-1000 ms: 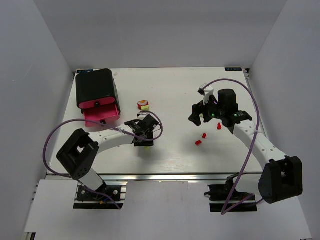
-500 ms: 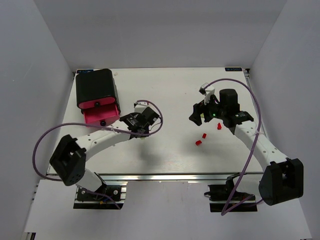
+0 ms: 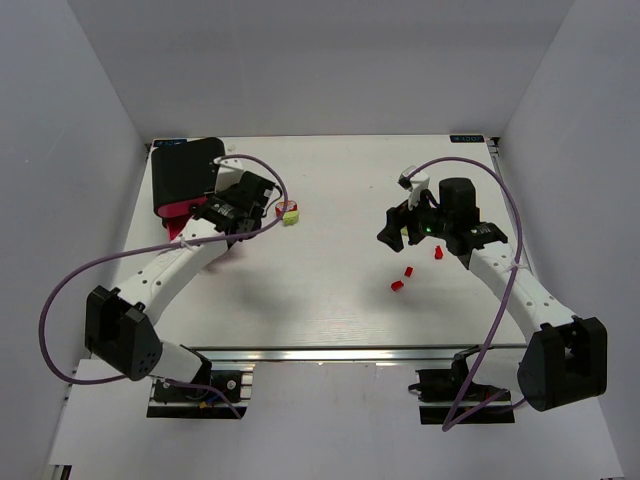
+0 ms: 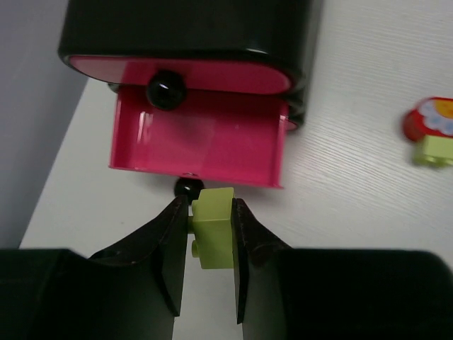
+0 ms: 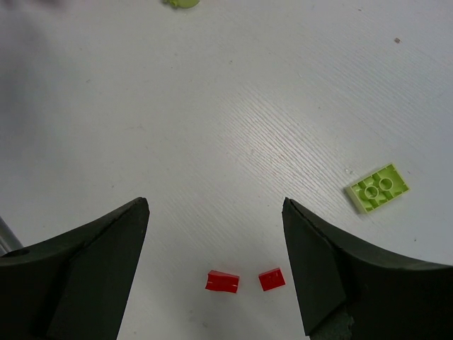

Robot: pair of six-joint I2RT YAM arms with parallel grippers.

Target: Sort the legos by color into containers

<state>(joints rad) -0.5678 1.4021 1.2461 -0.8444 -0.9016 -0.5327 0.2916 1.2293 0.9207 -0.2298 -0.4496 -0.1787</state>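
Observation:
My left gripper holds the lime-yellow lego. Next I should carry it outward past the drawer's front rim and down, and release it on the open drawer's bare bottom below.
My left gripper [image 4: 207,204] is shut on a lime-yellow lego [image 4: 214,228] and holds it just in front of the open magenta-pink drawer [image 4: 202,138]. The drawer sticks out of the glossy black housing [image 4: 191,28]; I see nothing inside it. In the top view the left gripper [image 3: 212,215] hangs over that drawer [image 3: 178,213]. My right gripper [image 5: 216,212] is open and empty above two red legos [image 5: 222,281] [image 5: 272,279]. A lime-yellow plate [image 5: 377,188] lies to their right. In the top view the right gripper [image 3: 398,228] is near three red legos [image 3: 408,271].
A red and lime-yellow piece [image 3: 287,212] lies right of the housing and also shows in the left wrist view [image 4: 432,131]. A closed drawer with a black knob [image 4: 166,88] sits above the open one. White walls enclose the table.
My left arm has swung from the middle of the table back and left to the drawers, carrying the lime-yellow lego. The right arm has not moved.

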